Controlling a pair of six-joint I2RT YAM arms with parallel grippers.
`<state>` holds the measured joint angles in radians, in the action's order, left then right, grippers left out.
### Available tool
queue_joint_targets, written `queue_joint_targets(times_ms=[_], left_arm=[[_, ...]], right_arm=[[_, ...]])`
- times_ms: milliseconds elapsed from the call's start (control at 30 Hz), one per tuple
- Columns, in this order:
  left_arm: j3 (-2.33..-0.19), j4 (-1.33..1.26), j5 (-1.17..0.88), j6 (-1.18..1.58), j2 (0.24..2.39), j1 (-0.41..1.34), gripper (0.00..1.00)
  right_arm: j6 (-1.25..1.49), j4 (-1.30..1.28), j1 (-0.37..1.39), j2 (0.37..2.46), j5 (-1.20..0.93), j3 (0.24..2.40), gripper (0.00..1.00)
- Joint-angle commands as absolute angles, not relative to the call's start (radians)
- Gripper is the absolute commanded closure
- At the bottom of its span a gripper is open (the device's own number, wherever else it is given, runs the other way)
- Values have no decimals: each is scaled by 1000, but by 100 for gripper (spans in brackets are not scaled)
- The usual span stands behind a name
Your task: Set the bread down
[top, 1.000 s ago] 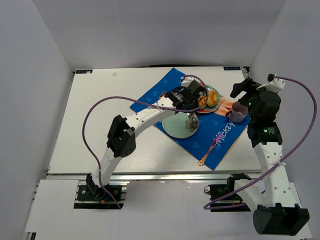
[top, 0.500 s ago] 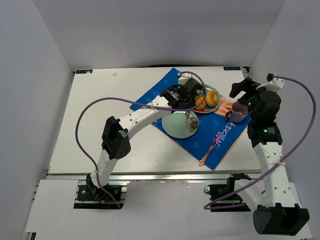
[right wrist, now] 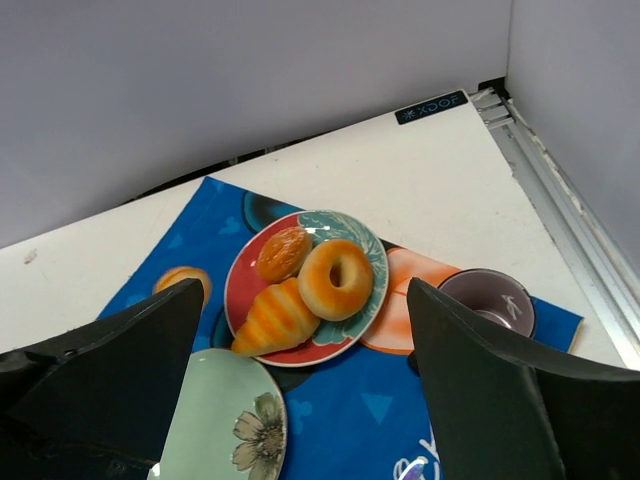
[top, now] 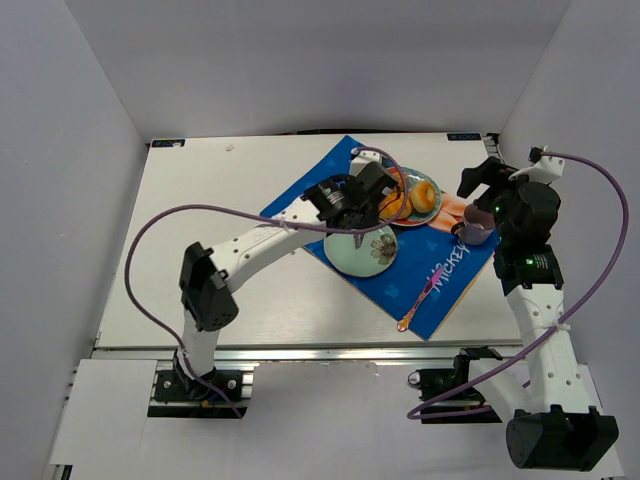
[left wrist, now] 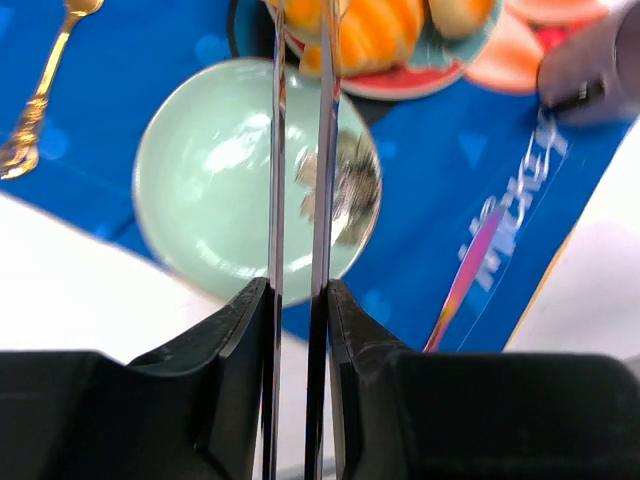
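The thin metal tongs (left wrist: 322,150) come down over the pale green flower plate next as my left gripper draws back and lower, since the plate's top stands empty for the bread.
A ridged golden-orange roll lies on the red and teal plate (right wrist: 240,285) beside a doughnut and a bun. It also shows at the top of the left wrist view (left wrist: 375,30). My left gripper (left wrist: 300,290) is shut on thin metal tongs (left wrist: 322,150) and hangs over the pale green flower plate (left wrist: 200,200). The blades stand slightly apart with a bread roll held between their tips, which run out of view toward the red plate. In the top view the left gripper (top: 356,222) is left of the red plate (top: 425,218). My right gripper (right wrist: 305,290) is open and empty, high above the plates.
A ring doughnut (right wrist: 335,278) and a round bun (right wrist: 283,253) share the red plate. A purple cup (right wrist: 487,305) stands right of it on a blue mat (top: 300,195). A pink knife (top: 425,295) lies on the mat's near right, a gold fork (left wrist: 35,110) on its left.
My left gripper with the tongs has drawn back left from the red plate to over the green plate. The ridged roll stays on the red plate. The right arm has not moved.
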<state>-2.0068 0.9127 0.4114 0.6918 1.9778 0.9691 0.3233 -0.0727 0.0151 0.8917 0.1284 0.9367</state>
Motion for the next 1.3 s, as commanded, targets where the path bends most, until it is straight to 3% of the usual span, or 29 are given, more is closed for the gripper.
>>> queue_joint_targets(times_ms=[0,200,300,667,1267], left_arm=[[-1890,919,497,591,1787,1049,100],[-1362,568,469,537,1442,1071,100],[-1216,486,471,488,1329,1084,100],[-1069,351,529,393,1321,1207,100],[-910,235,597,446,1391,1210,100]], right_arm=[[259,-41,14,874,163,956,11],[235,-90,15,839,141,1068,11],[235,-103,15,816,117,1111,11],[229,-117,15,787,127,1152,11],[229,-100,14,773,120,1137,11]])
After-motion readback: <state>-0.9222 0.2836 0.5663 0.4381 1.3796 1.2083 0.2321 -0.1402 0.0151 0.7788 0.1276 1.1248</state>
